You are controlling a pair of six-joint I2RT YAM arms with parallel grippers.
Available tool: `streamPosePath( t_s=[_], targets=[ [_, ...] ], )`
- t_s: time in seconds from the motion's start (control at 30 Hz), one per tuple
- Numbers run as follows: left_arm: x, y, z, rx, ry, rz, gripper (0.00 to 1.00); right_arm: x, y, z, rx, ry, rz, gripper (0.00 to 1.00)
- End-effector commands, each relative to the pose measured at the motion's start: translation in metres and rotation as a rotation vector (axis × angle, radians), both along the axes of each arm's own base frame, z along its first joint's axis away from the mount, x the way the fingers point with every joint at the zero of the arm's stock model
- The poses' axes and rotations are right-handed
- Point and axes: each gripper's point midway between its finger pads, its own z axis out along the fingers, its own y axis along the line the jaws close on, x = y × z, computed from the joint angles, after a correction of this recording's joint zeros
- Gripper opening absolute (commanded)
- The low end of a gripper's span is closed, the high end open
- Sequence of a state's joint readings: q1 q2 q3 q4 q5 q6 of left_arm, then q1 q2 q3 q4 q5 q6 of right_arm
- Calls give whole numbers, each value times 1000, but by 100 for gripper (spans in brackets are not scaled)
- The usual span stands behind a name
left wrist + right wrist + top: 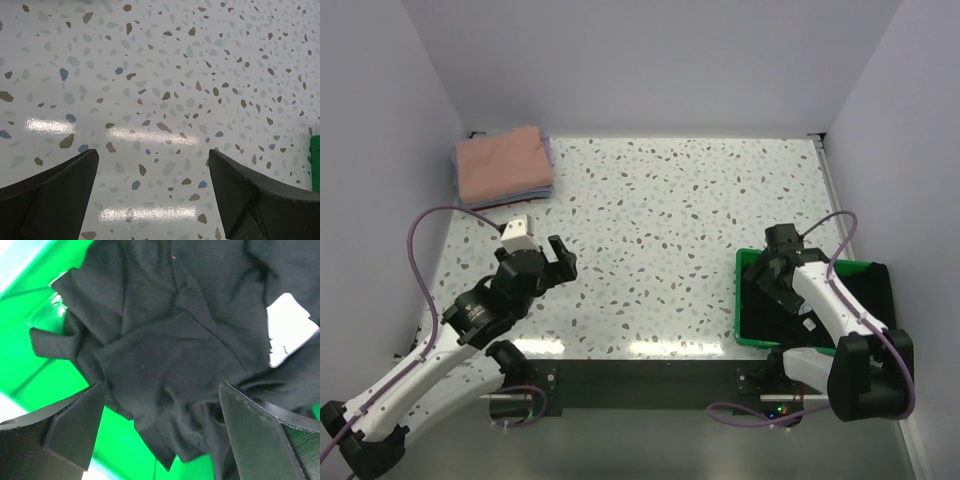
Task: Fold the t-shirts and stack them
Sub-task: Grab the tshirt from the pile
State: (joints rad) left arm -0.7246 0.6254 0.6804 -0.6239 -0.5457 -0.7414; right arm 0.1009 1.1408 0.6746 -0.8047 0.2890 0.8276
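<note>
The right gripper lowers onto the rumpled black cloth below its fingers and closes next, since the open fingers already straddle a loose raised fold of the cloth.
A crumpled black t-shirt (165, 350) with a small white tag (289, 330) lies in the green tray (35, 340); in the top view it shows as dark cloth (865, 290) inside the tray (745, 300). My right gripper (160, 430) is open, its jaws wide on either side of the black cloth, just above it. A folded stack with a salmon-pink shirt (502, 165) on top and lavender and bluish edges below sits at the far left corner. My left gripper (558, 258) is open and empty over the bare table (155, 165).
The speckled table (680, 230) is walled on three sides. The green tray stands at the near right by the right arm's base; its edge shows at the right of the left wrist view (315, 162). Purple cables loop beside both arms.
</note>
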Motion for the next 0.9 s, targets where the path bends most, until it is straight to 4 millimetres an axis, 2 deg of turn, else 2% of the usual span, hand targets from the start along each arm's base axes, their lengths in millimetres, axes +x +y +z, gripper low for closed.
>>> streamPosePath(
  t_s=[0.0,0.13,0.23,0.3,0.33,0.4,0.43,0.47,0.5,0.53,0.6,0.63,0.7,0.73,0.8,0.83,0.87],
  targets=[
    [1,2,-1,-5,4,21,96,16,4,-8,31,-52,-34,99],
    [2,1,-2,-3,8,20,96,18,7,-21,41,-21,-21,97],
    [2,1,-4,0,11,20,96,18,8,-27,46,-4,-13,90],
    [3,0,-5,0,12,20,97,19,10,-26,56,-3,-18,75],
    [3,1,-5,-2,12,24,97,21,11,-23,67,-12,-18,62],
    [4,0,-3,-6,4,25,97,23,14,-15,86,-38,-15,44],
    [4,1,-2,-5,-1,26,97,27,15,-8,90,-56,-11,22],
    [6,0,0,-7,-8,24,97,29,15,-1,86,-71,-6,13],
    [7,0,1,-1,-15,21,98,28,13,9,77,-88,-4,3],
    [7,-1,2,2,-19,15,98,35,12,24,71,-124,0,0],
    [10,-3,5,9,-29,6,98,32,6,44,39,-147,19,0],
    [11,-4,5,14,-29,3,98,40,1,72,10,-227,17,0],
    [13,-6,4,19,-28,-2,99,37,-7,99,-34,-270,26,0],
    [14,-7,4,18,-27,-3,98,42,-14,132,-65,-367,12,0],
    [16,-8,2,12,-21,9,98,40,-20,163,-93,-444,2,0],
    [17,-10,3,3,-23,12,98,44,-21,191,-95,-526,-4,0],
    [18,-10,3,2,-25,14,98,41,-23,210,-99,-589,-5,0]
  ],
)
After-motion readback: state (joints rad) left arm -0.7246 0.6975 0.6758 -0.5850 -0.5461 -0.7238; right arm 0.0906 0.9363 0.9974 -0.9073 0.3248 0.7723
